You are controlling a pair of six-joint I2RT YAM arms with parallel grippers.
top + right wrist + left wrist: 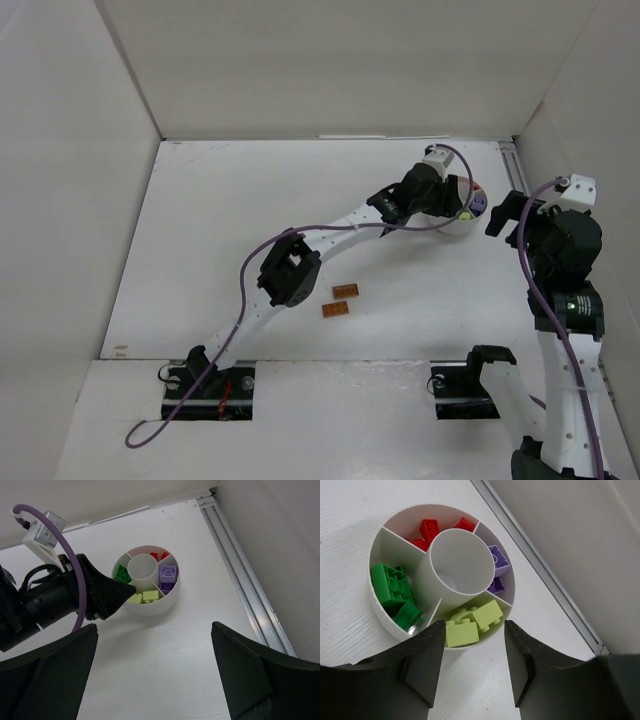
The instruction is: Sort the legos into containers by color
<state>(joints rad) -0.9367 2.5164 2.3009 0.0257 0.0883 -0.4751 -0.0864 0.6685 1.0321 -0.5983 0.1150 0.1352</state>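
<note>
Next I should move my right gripper left in the top view and down onto the farther orange-brown lego, since it lies below the gripper on that side.
The round white dish (379,545) has a hollow centre tube and four outer compartments. They hold red legos (427,530), green legos (392,582), purple legos (499,560) and pale yellow-green legos (487,614). My left gripper (474,627) is open and empty, its jaws on either side of the dish's near rim at the yellow-green compartment. Two orange-brown legos (347,291) (336,309) lie on the table beside the left arm's elbow. My right gripper (154,626) is open and empty, raised just right of the dish (155,605).
An aluminium rail (240,575) runs along the right wall, just right of the dish. White enclosure walls stand on three sides. The left arm's purple cable (400,228) loops above the table. In the top view the dish (462,232) is at the far right.
</note>
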